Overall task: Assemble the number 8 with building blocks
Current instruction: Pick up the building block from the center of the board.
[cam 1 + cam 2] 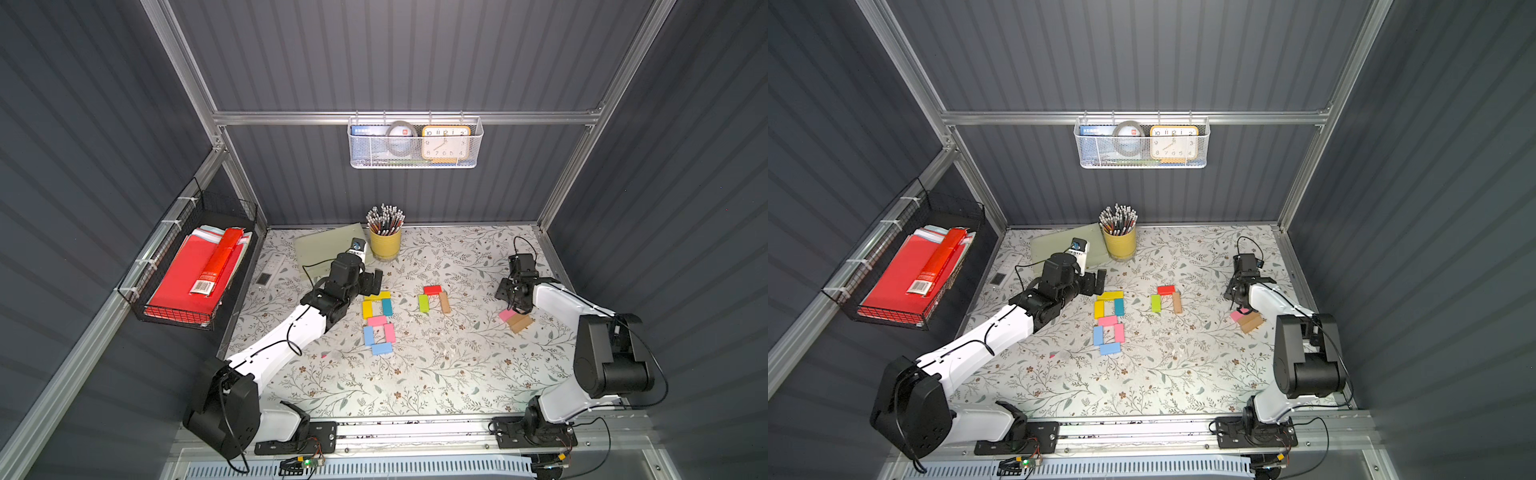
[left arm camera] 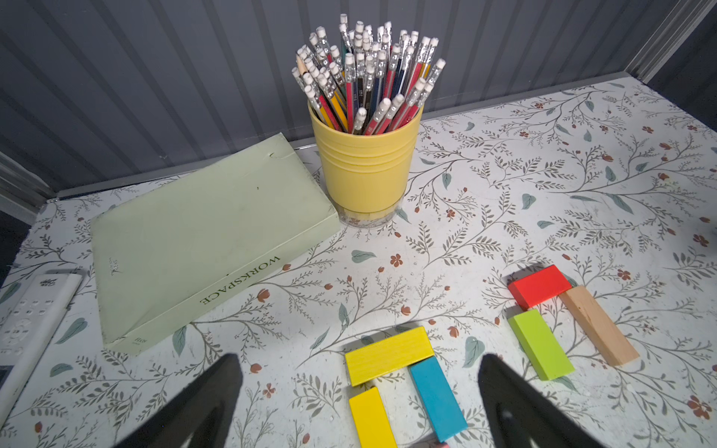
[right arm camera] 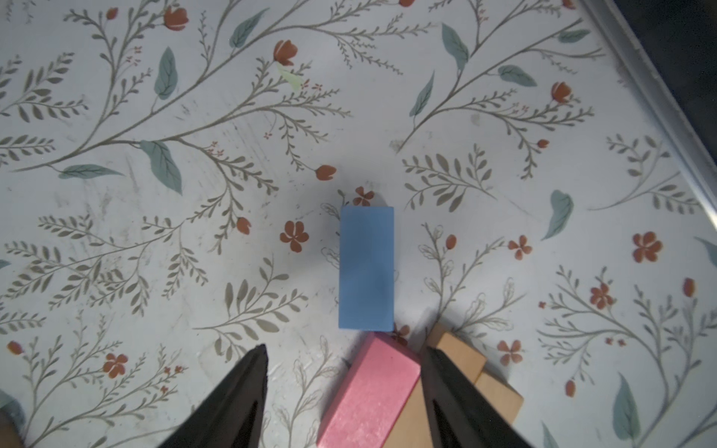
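The block's long sides are bare beyond the pile, so I will move my right gripper outward and down around the light blue block's middle (image 3: 366, 268) and close it.
Seven building blocks form the number 8 (image 1: 377, 320) left of centre: yellow top (image 2: 389, 355), yellow (image 2: 371, 417) and teal (image 2: 437, 397) sides, pink middle, light blue and pink sides, light blue bottom (image 1: 382, 348). My left gripper (image 2: 359, 360) hovers open just behind its top, in a top view (image 1: 374, 282). To the right lie a red (image 1: 432, 289), a lime (image 1: 423, 303) and a tan block (image 1: 444, 302). My right gripper (image 3: 345, 349) stands open over a pile at the right. A pink block (image 3: 368, 395) lies between its fingers beside tan blocks (image 3: 459, 355); a light blue block (image 3: 366, 267) lies ahead.
A yellow pencil cup (image 1: 385, 243) and a pale green book (image 2: 209, 240) stand at the back behind the left gripper. A white remote (image 2: 35, 310) lies at the left edge. A black wire basket (image 1: 195, 274) with red folders hangs on the left wall.
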You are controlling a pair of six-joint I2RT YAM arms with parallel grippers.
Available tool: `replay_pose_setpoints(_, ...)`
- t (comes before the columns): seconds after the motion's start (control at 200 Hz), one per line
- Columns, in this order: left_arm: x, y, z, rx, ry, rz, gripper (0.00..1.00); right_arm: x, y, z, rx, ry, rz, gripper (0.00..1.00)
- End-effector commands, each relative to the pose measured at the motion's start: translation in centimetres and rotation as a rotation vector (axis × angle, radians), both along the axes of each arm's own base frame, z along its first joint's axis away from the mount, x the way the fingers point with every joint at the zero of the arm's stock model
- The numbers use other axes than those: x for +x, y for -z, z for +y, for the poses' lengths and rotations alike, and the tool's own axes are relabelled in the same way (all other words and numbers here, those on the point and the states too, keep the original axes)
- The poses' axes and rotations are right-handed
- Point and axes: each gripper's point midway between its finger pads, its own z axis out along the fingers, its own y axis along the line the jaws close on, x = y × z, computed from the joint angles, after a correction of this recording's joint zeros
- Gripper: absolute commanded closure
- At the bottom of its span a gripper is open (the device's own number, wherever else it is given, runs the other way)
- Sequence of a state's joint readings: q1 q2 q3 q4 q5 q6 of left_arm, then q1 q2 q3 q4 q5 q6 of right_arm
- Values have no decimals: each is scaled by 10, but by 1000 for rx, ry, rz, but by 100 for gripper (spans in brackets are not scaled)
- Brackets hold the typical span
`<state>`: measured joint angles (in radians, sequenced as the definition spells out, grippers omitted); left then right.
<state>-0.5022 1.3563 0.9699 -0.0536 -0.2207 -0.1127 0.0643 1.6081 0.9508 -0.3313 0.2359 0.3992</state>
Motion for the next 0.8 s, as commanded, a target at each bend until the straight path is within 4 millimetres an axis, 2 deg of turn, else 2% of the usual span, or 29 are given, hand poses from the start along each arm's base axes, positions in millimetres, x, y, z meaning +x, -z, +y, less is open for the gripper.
replay_pose_setpoints(0.0, -2, -3, 2, -19, 1, -9, 1, 3, 8, -6, -7, -1, 14, 33)
replay_pose_setpoints(0.43, -2, -2, 2, -15, -1, -7, 1, 15, 24, -13, -3, 2, 40, 33)
replay_pose_setpoints(0.795, -1, 0, 1, -13, 0, -2, 1, 21, 32, -19, -5, 1, 54, 39)
